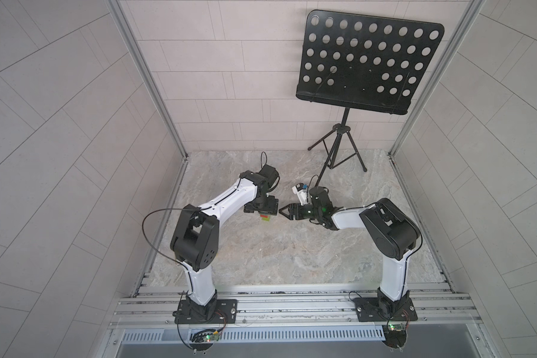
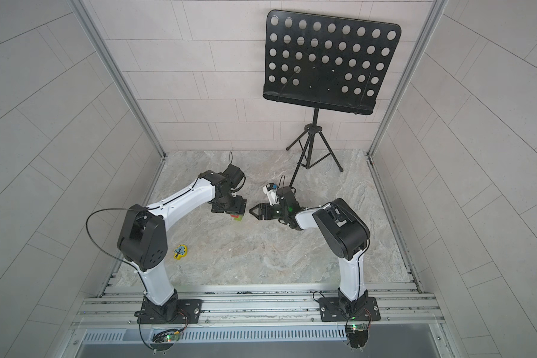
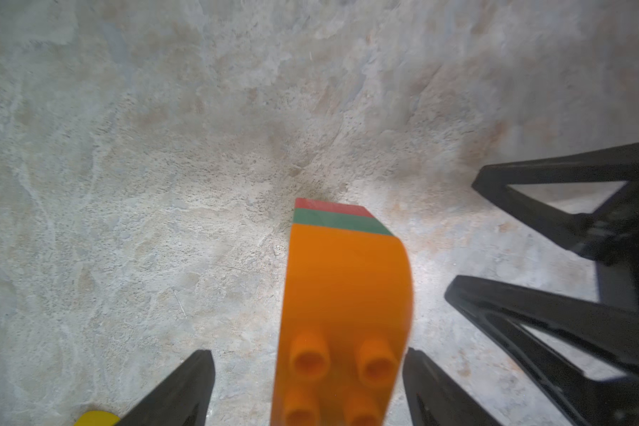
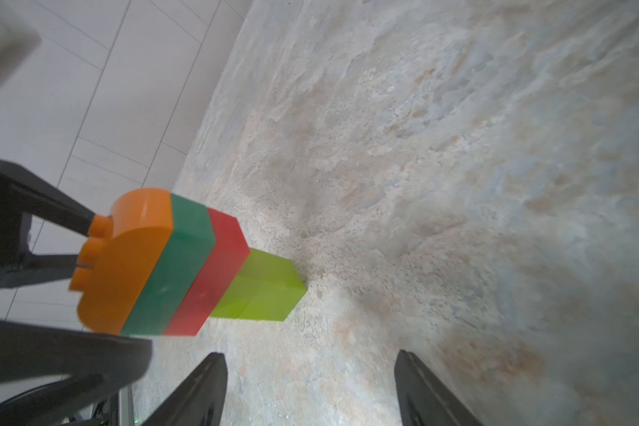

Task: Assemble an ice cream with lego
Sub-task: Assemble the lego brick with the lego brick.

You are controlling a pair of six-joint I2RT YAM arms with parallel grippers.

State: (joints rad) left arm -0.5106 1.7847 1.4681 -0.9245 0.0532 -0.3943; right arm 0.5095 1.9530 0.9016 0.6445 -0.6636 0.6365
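Observation:
My right gripper should turn toward the lime-green stem (image 1: 266,218) (image 4: 262,288) beside it and advance low to close around it, as the stem stands below the overhanging red brick.
The ice cream (image 4: 170,265) stands upright on the marble table: a lime-green stem, then red, dark green and a rounded orange brick on top. Both top views show only its lower bricks (image 1: 48,218) (image 2: 237,218) under the left wrist. My left gripper (image 3: 308,353) hangs right above it, open, its fingers on either side of the orange brick (image 3: 344,295); one finger has a clear gap, the other is very close. My right gripper (image 4: 308,355) (image 1: 283,212) is open and empty, just to the stack's right at table height.
A black music stand (image 1: 369,62) rises at the back right, its tripod legs (image 1: 338,148) on the table's far edge. A flat yellow piece (image 2: 180,251) lies near the left arm's elbow. Tiled walls close in both sides.

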